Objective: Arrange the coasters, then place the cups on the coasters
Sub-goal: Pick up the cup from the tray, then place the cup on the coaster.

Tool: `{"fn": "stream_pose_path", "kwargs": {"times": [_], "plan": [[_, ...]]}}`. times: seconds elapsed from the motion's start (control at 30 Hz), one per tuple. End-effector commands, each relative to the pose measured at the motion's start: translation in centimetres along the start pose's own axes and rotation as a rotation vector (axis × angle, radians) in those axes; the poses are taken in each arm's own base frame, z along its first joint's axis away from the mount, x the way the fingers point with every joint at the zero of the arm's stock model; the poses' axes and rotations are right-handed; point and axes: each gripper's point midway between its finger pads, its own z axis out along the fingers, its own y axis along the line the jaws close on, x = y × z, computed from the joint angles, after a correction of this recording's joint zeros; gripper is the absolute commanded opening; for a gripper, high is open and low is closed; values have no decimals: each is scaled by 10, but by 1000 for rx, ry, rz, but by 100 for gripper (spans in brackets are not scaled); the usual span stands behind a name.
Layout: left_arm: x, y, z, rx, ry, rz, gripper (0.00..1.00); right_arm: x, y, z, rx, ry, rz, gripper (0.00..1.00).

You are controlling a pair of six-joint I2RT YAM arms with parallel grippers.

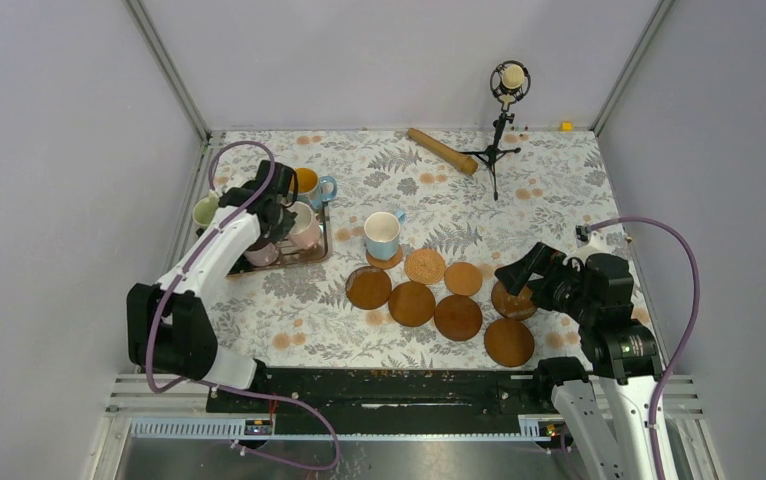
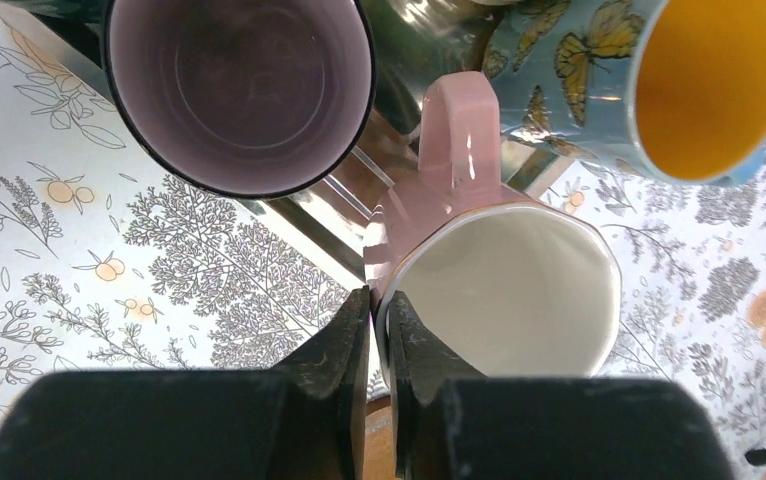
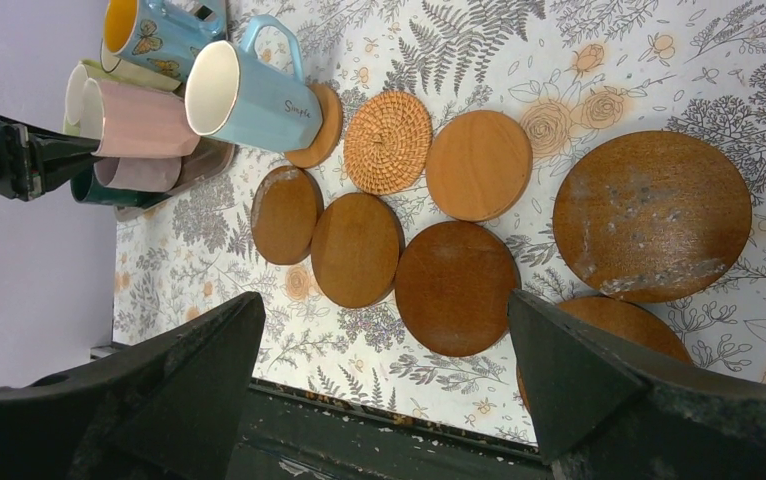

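My left gripper lifts the pink cup past the light blue cup next and lowers it onto the woven coaster point(image 1: 424, 266) to release it, since that's empty.
My left gripper point(image 1: 284, 215) reaches over the metal tray point(image 1: 321, 252) and is shut on the pink cup point(image 2: 504, 290), one finger inside its rim and one outside. Beside it stand a mauve cup point(image 2: 239, 90) and a blue butterfly cup with a yellow inside point(image 2: 719, 80). A light blue cup point(image 1: 383, 235) stands on a small coaster point(image 1: 386, 260). Several brown coasters point(image 1: 412, 303) and a woven one point(image 1: 425, 266) lie clustered mid-table. My right gripper point(image 1: 524, 270) hovers open over a large dark coaster point(image 3: 651, 215), holding nothing.
A microphone on a tripod point(image 1: 507, 85) stands at the back right, with a wooden rolling pin point(image 1: 442, 150) lying beside it. A light green cup point(image 1: 206, 210) sits at the tray's left end. The table's front edge point(image 3: 379, 400) is well in front of my right gripper, with a dark coaster between them.
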Motion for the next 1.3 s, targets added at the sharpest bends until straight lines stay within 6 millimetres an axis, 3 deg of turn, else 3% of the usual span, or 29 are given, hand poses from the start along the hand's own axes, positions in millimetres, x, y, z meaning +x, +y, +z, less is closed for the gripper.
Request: {"fn": "stream_pose_path", "kwargs": {"times": [0.0, 0.13, 0.27, 0.4, 0.57, 0.77, 1.1, 1.27], "plan": [[-40, -30, -47, 173, -105, -63, 0, -8, 9, -8, -31, -38, -20, 99], [-50, -36, -70, 257, -163, 11, 0, -8, 5, -8, -12, -43, -20, 99], [-62, -63, -107, 404, -266, 230, 0, -8, 5, -8, -11, -43, -22, 99], [-42, -102, -147, 625, -276, 547, 0, -8, 4, -8, -10, -47, -29, 100], [-29, -123, -183, 715, -384, 767, 0, -9, 0, -9, 14, -46, -41, 99], [31, -156, -229, 1044, -251, 1072, 0, -7, -3, -10, 30, -42, -46, 99], [141, -170, -235, 1274, -46, 1424, 0, -7, -6, -12, 46, -47, -40, 99], [169, -181, -223, 1293, 19, 1508, 0, -6, -7, -12, 50, -50, -34, 99]]}}
